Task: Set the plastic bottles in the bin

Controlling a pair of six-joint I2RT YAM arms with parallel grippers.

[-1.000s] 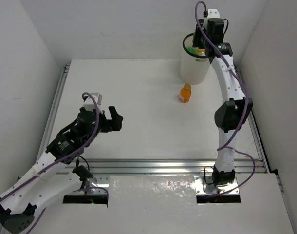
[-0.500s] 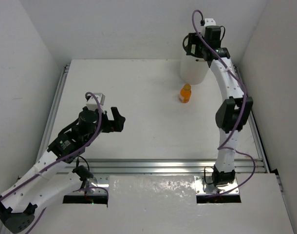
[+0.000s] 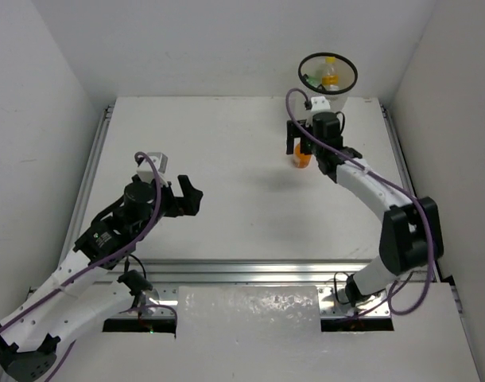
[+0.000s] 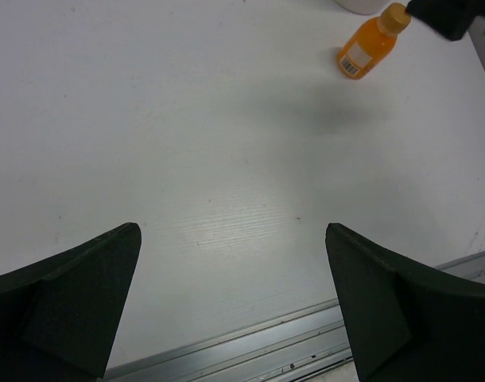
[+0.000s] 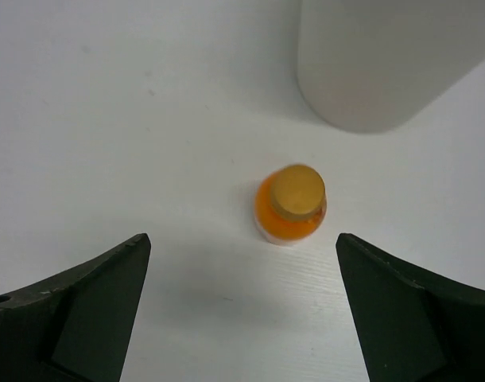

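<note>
The bottle's cap (image 5: pixel 298 192) is below my open fingers and off-centre. I should move my right gripper down and ease it to the right in its wrist view, around the cap.
One orange-filled plastic bottle (image 3: pixel 303 158) stands upright on the white table, just in front of the bin (image 3: pixel 340 101). My right gripper (image 3: pixel 306 145) hovers over it, open and apart from it. In the right wrist view the bottle (image 5: pixel 290 205) sits ahead of the open right gripper (image 5: pixel 242 240), slightly right of centre, with the bin wall (image 5: pixel 386 64) behind. Inside the bin lie an orange bottle (image 3: pixel 329 76) and a green one (image 3: pixel 309 80). My left gripper (image 3: pixel 187 196) is open and empty at mid-left. In the left wrist view, the left gripper (image 4: pixel 233 232) is far from the bottle (image 4: pixel 370 46).
An aluminium rail (image 3: pixel 250 270) runs along the table's near edge, and another rail (image 3: pixel 91 171) lines the left side. White walls close in the table at the back and both sides. The right arm's elbow (image 3: pixel 409 231) hangs over the right edge.
My right gripper swung away from above the bin, came down over the standing orange bottle, and its jaws opened. The bin's mouth is now uncovered. The left arm barely moved.
</note>
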